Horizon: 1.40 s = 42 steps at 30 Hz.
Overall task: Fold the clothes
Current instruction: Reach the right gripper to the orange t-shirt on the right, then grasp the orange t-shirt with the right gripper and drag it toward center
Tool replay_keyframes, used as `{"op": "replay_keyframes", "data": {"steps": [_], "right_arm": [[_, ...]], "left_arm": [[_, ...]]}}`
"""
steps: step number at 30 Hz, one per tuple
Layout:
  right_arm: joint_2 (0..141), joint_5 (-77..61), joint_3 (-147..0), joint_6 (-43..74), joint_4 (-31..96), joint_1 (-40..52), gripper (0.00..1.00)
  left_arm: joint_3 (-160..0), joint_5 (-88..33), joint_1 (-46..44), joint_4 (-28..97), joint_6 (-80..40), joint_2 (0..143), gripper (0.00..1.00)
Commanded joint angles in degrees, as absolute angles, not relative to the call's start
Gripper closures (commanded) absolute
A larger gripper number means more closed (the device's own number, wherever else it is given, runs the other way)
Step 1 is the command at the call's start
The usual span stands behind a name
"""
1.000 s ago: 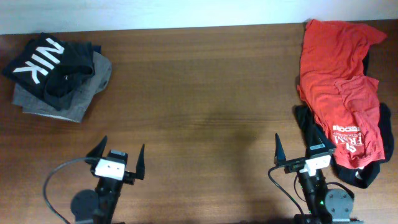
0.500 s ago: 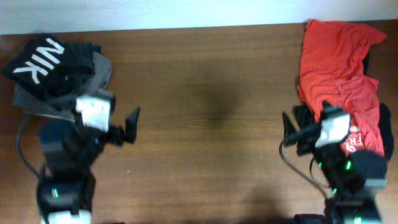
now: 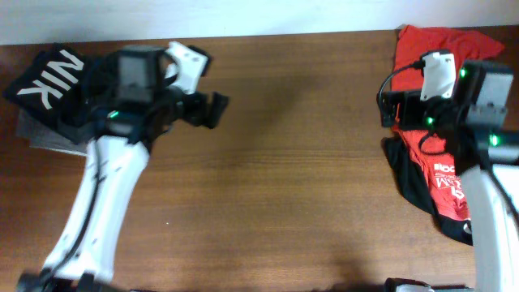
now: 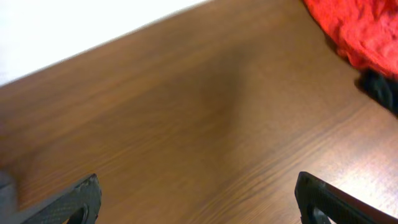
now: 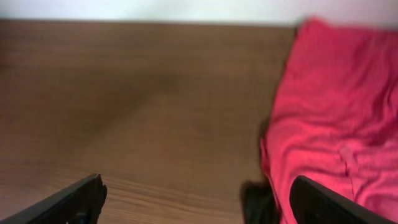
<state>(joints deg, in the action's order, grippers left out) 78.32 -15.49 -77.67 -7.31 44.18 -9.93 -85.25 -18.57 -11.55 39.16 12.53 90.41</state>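
Observation:
My right gripper shifts to the right in the overhead view next, turns and goes down onto the T-shirt beside its lettering [image 3: 448, 180].
The clothes lie in a heap at the table's right edge. The red-orange T-shirt [image 3: 444, 172] with white lettering is on top, and the black garment [image 3: 408, 173] pokes out beneath it. My right gripper [image 3: 387, 104] hovers open over the heap's left edge. In the right wrist view it [image 5: 198, 190] has bare wood between its fingers, with the T-shirt [image 5: 339, 112] and a bit of black garment [image 5: 258, 202] to the right. My left gripper [image 3: 203, 85] hangs open above the table's back left. Its wrist view [image 4: 198, 190] shows bare wood, with the T-shirt [image 4: 364, 28] far off at the right.
A black top with white "NIK" letters [image 3: 50, 81] lies on a grey garment [image 3: 39, 134] at the back left corner, beside my left arm. A white wall runs along the table's far edge [image 3: 268, 34].
Both arms rose from the front edge and swung toward the back of the table. The left one is now by the NIK pile and the right one over the clothes. Both grippers stayed open.

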Motion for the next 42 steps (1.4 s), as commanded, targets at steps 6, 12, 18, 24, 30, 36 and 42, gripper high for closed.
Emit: {"op": "replay_keyframes", "data": {"steps": [6,12,18,24,30,36,42], "right_arm": [[91.00,-11.79,-78.70,0.14,45.06,-18.41,0.01],[99.59,-11.75,-78.67,6.15,41.25,-25.39,0.04],[105.47,-10.52,-78.67,8.03,33.01,-28.53,0.14],[108.44,-2.31,-78.67,8.14,28.77,-28.56,0.22],[110.17,5.48,-78.61,11.42,28.97,-29.87,0.29],[110.32,4.51,-77.25,14.33,29.17,-33.56,0.32],[110.52,1.91,-74.70,14.50,28.99,-35.42,0.34]], "left_arm": [[-87.37,-17.80,-19.07,35.57,14.81,99.98,0.01],[-87.37,-17.80,-21.93,34.06,14.81,103.57,0.01],[-87.37,-17.76,-23.66,33.19,14.83,105.21,0.01],[-87.37,-17.78,-23.64,33.19,14.83,105.25,0.01],[-87.37,-17.78,-23.66,33.19,14.83,105.25,0.01],[-87.37,-17.78,-23.66,33.21,14.83,105.25,0.01],[-87.37,-17.78,-23.64,33.21,14.83,105.27,0.01]]}}
